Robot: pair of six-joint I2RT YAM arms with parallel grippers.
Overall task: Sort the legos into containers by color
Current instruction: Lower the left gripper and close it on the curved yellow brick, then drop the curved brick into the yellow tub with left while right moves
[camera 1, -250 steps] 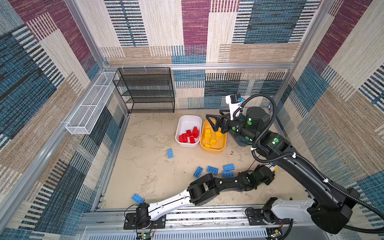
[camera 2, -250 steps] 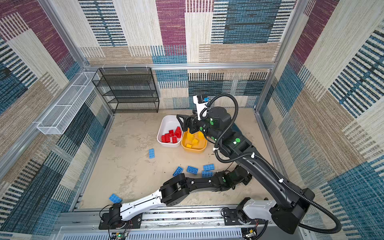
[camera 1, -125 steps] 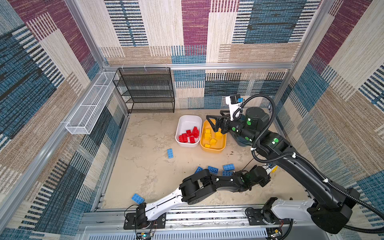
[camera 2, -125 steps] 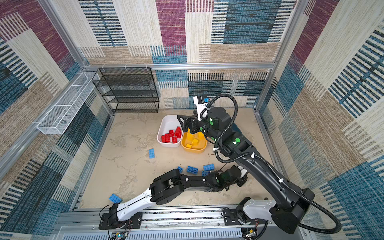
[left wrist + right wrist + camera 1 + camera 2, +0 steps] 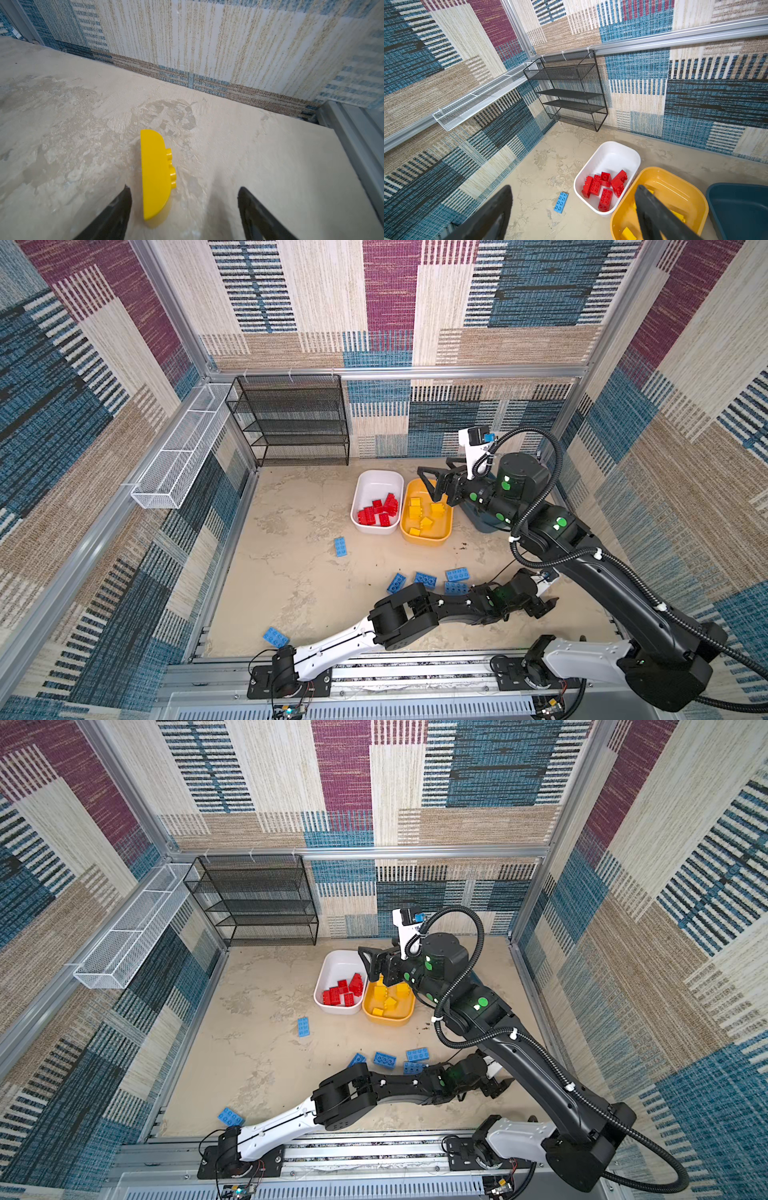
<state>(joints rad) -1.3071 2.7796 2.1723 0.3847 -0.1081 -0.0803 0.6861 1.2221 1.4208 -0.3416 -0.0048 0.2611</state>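
My left gripper eases a little further onto the yellow half-round lego (image 5: 154, 172) next and closes across its studded side. The lego already stretches lengthwise between my fingers.
My left gripper (image 5: 184, 188) is open low over the floor, near the front right in both top views (image 5: 542, 608). A yellow half-round lego (image 5: 154, 172) lies on its side between the fingers, close to one fingertip (image 5: 125, 197) and not gripped. My right gripper (image 5: 574, 188) hangs open and empty above the yellow tub (image 5: 428, 537), which holds yellow legos (image 5: 422, 512). The white tub (image 5: 376, 485) holds red legos (image 5: 380, 512). The teal tub (image 5: 737, 207) is mostly hidden behind the right arm in both top views. Blue legos (image 5: 425, 578) lie loose on the floor.
One blue lego (image 5: 340, 546) lies in front of the white tub and another (image 5: 275, 637) near the front left edge. A black mesh rack (image 5: 291, 423) and a white wire basket (image 5: 178, 460) hang on the walls. The right wall runs close beyond the left gripper.
The left gripper's jaws have gone from nearly shut to wide open, and the left arm's elbow is about where it was. The right arm has hardly moved.
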